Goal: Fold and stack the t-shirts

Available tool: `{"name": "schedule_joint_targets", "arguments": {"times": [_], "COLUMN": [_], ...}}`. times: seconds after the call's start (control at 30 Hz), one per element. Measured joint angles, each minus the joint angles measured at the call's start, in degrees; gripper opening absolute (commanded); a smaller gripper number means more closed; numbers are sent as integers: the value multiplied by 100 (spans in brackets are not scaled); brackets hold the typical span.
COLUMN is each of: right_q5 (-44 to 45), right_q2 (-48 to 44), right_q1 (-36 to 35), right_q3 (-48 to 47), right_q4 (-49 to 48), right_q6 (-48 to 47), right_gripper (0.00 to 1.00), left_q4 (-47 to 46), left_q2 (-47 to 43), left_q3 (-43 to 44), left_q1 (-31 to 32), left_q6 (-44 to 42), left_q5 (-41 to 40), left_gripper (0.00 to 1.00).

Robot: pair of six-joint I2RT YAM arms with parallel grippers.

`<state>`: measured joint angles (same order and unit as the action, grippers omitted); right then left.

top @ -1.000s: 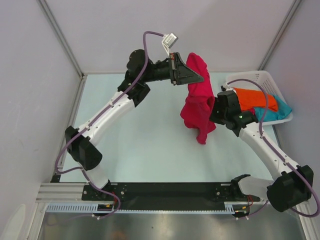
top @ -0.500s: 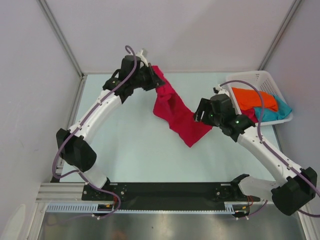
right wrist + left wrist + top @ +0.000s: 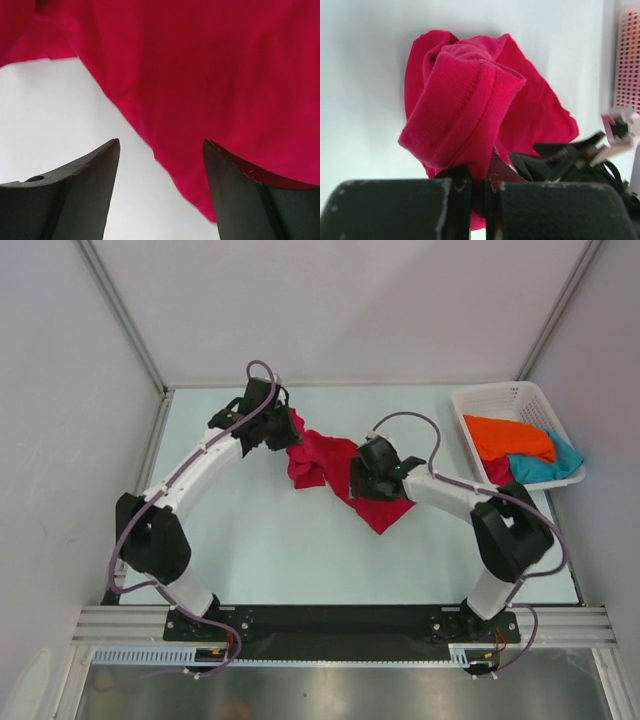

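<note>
My right gripper will move outward and go down onto the crimson t-shirt, beyond its near edge [image 3: 353, 505] [image 3: 159, 149], and close on the cloth.
The crimson red t-shirt [image 3: 330, 462] lies crumpled on the pale table, at mid-back. My left gripper [image 3: 285, 436] is shut on a bunched fold at its left end; the left wrist view shows that thick red fold [image 3: 462, 107] rising out of the closed fingers [image 3: 477, 192]. My right gripper [image 3: 362, 480] hovers low over the shirt's right part, open. In the right wrist view the shirt's edge [image 3: 225, 75] runs between the spread fingertips [image 3: 161, 145]. The orange t-shirt [image 3: 510, 437] and teal t-shirt [image 3: 550, 465] lie in the basket.
A white lattice basket [image 3: 500, 398] stands at the table's back right corner. Grey walls enclose the table on the left, back and right. A black rail [image 3: 340, 618] with both arm bases runs along the near edge.
My left gripper has carried the red shirt down and left, from hanging in the air to bunched on the table. My right gripper swung left from beside the basket onto the shirt, jaws widening.
</note>
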<state>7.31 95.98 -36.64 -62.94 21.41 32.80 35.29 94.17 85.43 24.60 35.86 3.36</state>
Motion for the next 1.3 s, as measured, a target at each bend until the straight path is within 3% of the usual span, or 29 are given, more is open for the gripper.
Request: {"name": "schedule_joint_targets", "arguments": {"times": [0.37, 0.47, 0.57, 0.6, 0.63, 0.67, 0.83, 0.97, 1.13, 1.3], "right_q5": [35, -31, -192, -262, -363, -514, -1749, -1902, -933, 317], "right_q2": [1945, 2258, 2413, 2455, 2485, 2514, 2647, 2621, 2315, 1526], "right_q1": [15, 59, 181, 238, 328, 446, 1145, 1510, 2079, 2551], "right_q3": [-1718, -2153, -2356, -2393, -2404, -2415, -2306, -2175, -2166, -2435], "right_q4": [57, 133, 175, 177, 138, 114, -415, -708, -391, 175], "right_q6": [-472, -573, -623, -632, -649, -656, -380, -350, -629, -1073], "right_gripper": [77, 73, 46, 20, 6, 0, 0, 0, 0, 0], "left_q4": [-7, -46, -72, -92, -127, -170, -400, -566, -601, -787], "left_q2": [-98, -96, -68, -35, 13, 76, 575, 1244, 2459, 3901], "left_q3": [-374, -452, -507, -507, -507, -507, -507, -376, 756, 3189], "left_q1": [-90, -138, -188, -203, -225, -238, -299, -297, -81, 682], "left_q6": [-138, -142, -142, -142, -142, -140, -131, -59, 22, 162], "left_q5": [-20, 9, 55, 94, 133, 170, 501, 1019, 1902, 3075], "left_gripper": [0, 0, 0, 0, 0, 0, 0, 0, 0, 0]}}
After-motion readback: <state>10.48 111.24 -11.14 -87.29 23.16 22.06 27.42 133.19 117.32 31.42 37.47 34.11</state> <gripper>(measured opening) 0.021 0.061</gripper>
